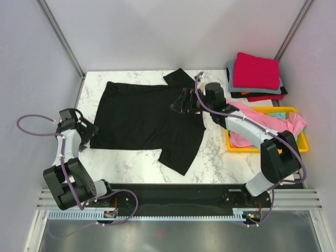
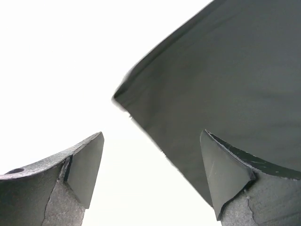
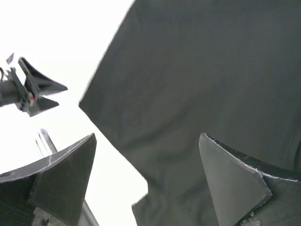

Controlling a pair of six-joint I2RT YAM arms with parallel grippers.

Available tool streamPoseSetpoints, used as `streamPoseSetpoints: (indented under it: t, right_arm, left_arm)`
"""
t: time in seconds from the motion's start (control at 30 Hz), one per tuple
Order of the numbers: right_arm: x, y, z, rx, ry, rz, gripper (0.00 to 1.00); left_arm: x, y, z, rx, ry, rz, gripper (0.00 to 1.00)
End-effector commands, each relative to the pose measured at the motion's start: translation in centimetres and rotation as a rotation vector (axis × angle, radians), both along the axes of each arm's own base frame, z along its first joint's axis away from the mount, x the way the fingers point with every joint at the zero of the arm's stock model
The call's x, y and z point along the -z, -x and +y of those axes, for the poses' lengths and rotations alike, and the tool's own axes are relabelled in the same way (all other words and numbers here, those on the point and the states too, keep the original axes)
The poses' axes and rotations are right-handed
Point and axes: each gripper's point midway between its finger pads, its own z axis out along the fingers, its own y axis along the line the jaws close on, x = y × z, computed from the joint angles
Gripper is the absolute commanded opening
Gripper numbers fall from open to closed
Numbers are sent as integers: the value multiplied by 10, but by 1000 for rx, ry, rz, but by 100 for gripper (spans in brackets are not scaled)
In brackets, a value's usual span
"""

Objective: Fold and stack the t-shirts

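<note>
The black t-shirt's near hem corner (image 1: 92,147) (image 2: 122,96) lies below it, so next my left gripper will lower its open fingers around that corner and close them on the cloth.
A black t-shirt (image 1: 142,118) lies spread flat on the marble table, hem to the left, one sleeve at the near right and one at the far right. My left gripper (image 1: 92,131) is open beside the shirt's near-left hem corner (image 2: 123,96); the black cloth (image 2: 225,80) fills the right of its view. My right gripper (image 1: 181,102) is open, just above the shirt's neck end; black cloth (image 3: 202,94) lies under its jaws. A pink t-shirt (image 1: 262,122) is heaped in the yellow tray (image 1: 302,146). Folded red (image 1: 256,71) and grey tees are stacked at the far right.
The yellow tray sits at the table's right edge, with a bit of teal cloth (image 1: 279,115) in it. The stack of folded shirts stands behind it. Grey walls with metal posts close in the table. The left gripper (image 3: 33,89) shows in the right wrist view.
</note>
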Motion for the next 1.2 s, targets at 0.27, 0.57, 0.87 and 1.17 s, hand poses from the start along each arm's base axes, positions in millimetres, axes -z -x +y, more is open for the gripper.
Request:
streamPoseSetpoints:
  t: [0.27,0.57,0.87,1.17]
  right_arm:
    - [91,87,-15,-6,-23,171,98]
    - [91,97,-18,-55,16,158,98]
    - [97,113,-29,-59,53,172,98]
    - [104,128,-52,0,133,193,98]
  left_arm:
    - [57,30,5,-343,83,-75,81]
    - [77,35,15,-398,45,-48,70]
    - [84,23,16,-371,51,-93,60]
    - [84,12,13,-346,77,-121,13]
